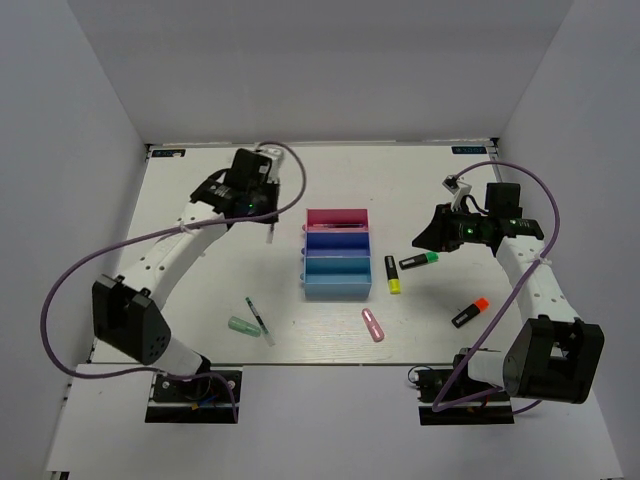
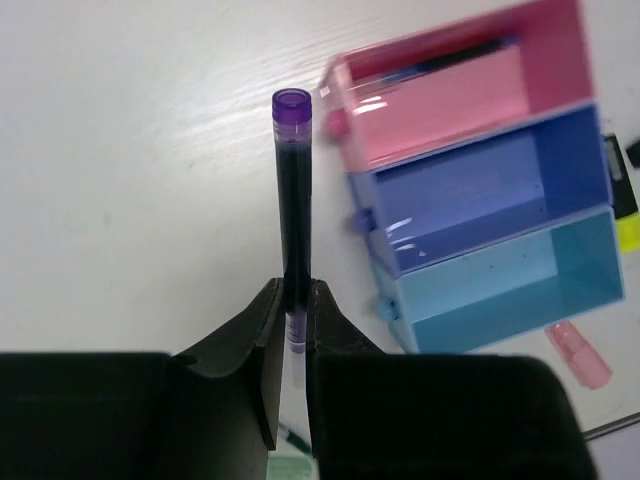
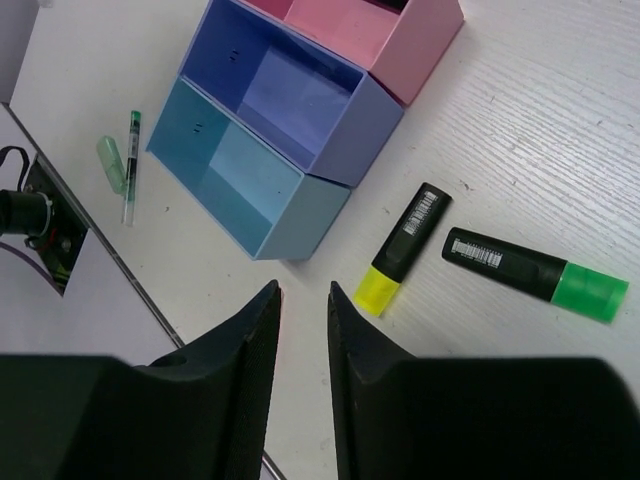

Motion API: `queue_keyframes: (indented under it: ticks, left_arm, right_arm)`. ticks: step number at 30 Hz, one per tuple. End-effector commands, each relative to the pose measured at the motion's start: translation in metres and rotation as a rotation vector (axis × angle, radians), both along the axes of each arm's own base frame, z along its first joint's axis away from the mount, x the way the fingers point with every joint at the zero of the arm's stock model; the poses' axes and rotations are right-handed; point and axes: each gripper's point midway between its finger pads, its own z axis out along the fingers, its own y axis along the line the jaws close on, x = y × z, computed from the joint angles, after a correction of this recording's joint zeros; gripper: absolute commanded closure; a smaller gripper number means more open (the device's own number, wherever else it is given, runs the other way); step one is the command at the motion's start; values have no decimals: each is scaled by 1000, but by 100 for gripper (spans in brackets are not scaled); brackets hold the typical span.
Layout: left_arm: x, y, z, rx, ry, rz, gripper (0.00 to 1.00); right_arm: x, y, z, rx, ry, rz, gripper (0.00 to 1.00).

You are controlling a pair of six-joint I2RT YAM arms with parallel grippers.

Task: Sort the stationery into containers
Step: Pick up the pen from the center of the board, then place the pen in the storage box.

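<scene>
My left gripper should move across the pink tray holding one dark pen, turn the pen with the purple cap lengthwise, go down and let go, because the tray is to the right in the top view.
My left gripper is shut on a thin dark pen with a purple cap and holds it above the table, just left of the magenta-pink tray. The dark blue tray and light blue tray look empty. One dark pen lies along the pink tray's far wall. My right gripper is shut and empty, above the table near the yellow-capped highlighter and the green-capped highlighter. An orange-capped highlighter lies further right.
A pink stick lies in front of the light blue tray. A mint-green stick and a thin pen lie at front left. White walls enclose the table on three sides.
</scene>
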Motion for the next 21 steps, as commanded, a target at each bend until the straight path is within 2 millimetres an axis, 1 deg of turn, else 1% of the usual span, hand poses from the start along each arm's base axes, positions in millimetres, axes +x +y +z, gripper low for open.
queue_keyframes:
  ticks: [1, 2, 3, 4, 5, 6, 7, 8, 10, 11, 12, 13, 15, 16, 18, 19, 21]
  left_arm:
    - [9, -61, 16, 51, -155, -409, 100]
    - [11, -75, 19, 75, -195, -538, 100]
    - [16, -91, 23, 77, -227, -590, 100]
    - [19, -102, 34, 79, -264, -626, 100]
    - [25, -110, 19, 129, -267, -716, 100]
    - [28, -122, 32, 127, -313, -759, 100]
    - [28, -130, 32, 133, -328, -786, 100]
    - [31, -137, 18, 159, -329, -851, 100]
    - [30, -155, 15, 159, -388, -924, 100]
    - [38, -160, 8, 183, -419, -930, 100]
    - [40, -162, 6, 203, -433, -954, 100]
    - [40, -167, -7, 215, -416, -979, 100]
    - [46, -171, -10, 262, -445, -1009, 100]
    - [47, -174, -23, 276, -423, -1028, 100]
    - [55, -177, -23, 303, -451, -1034, 100]
    - [57, -177, -30, 310, -442, -1033, 100]
    - [63, -182, -28, 317, -471, -1034, 100]
  right_arm:
    - [-2, 4, 14, 23, -54, 29, 71]
    - [-1, 3, 14, 21, -55, 28, 71]
    - [-2, 3, 13, 22, -55, 29, 71]
    - [-3, 4, 13, 23, -61, 37, 71]
    - [-3, 4, 14, 23, -63, 34, 71]
    - [-2, 4, 14, 25, -68, 39, 71]
    - [-3, 4, 14, 27, -70, 42, 71]
    - [-4, 5, 15, 34, -75, 53, 70]
    - [-6, 8, 17, 49, -86, 79, 65]
    - [-8, 9, 17, 50, -98, 93, 64]
    - [-9, 9, 17, 50, -105, 104, 62]
    - [-10, 11, 18, 63, -108, 116, 62]
    - [-14, 14, 21, 82, -134, 150, 58]
    - [-15, 14, 21, 85, -136, 154, 58]
    - [-16, 15, 23, 94, -152, 169, 55]
    - [-16, 14, 24, 94, -160, 170, 55]
    - [-17, 15, 25, 99, -164, 176, 50]
